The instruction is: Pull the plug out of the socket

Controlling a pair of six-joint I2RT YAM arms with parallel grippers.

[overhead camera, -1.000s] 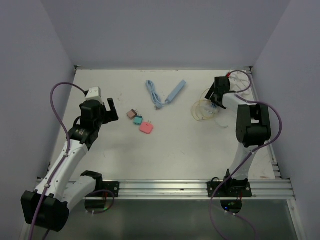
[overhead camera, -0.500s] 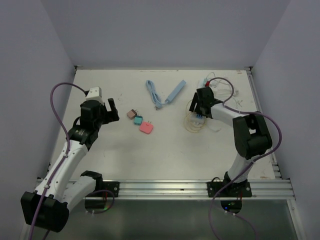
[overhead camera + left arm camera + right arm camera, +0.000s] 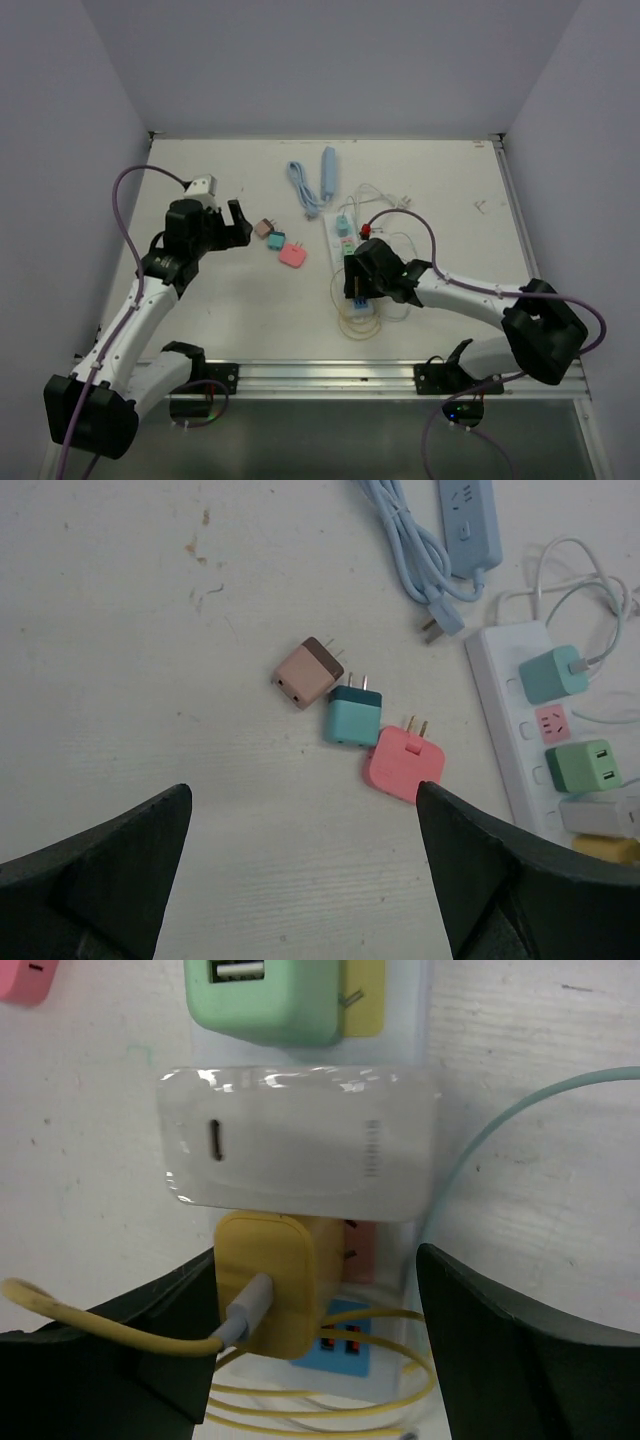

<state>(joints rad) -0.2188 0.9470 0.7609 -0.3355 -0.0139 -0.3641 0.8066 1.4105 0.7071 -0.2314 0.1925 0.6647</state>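
The yellow plug is still in the socket (image 3: 335,238), so I will move my left gripper to the right in the top view and down around the plug's yellow body.
The socket (image 3: 335,238) is a long white power strip lying at mid-table. Teal (image 3: 553,672), green (image 3: 580,765), white (image 3: 300,1145) and yellow (image 3: 275,1280) plugs sit in it. My right gripper (image 3: 352,292) is shut across the strip's near end (image 3: 410,1290), one finger against each long side, with the yellow plug between them. A yellow cable (image 3: 330,1400) coils below it. My left gripper (image 3: 232,222) hovers open left of three loose plugs: brown (image 3: 310,672), teal (image 3: 352,715) and pink (image 3: 405,765).
A light-blue power strip (image 3: 328,170) and its coiled cable (image 3: 303,190) lie behind the loose plugs. The socket's thin white cord (image 3: 385,195) loops toward the back right. Grey walls close the table on three sides, and a metal rail (image 3: 330,375) runs along the near edge.
My right gripper swept from the far right to centre front, bringing the socket and yellow cable along. The light-blue strip turned upright. My left gripper edged slightly right.
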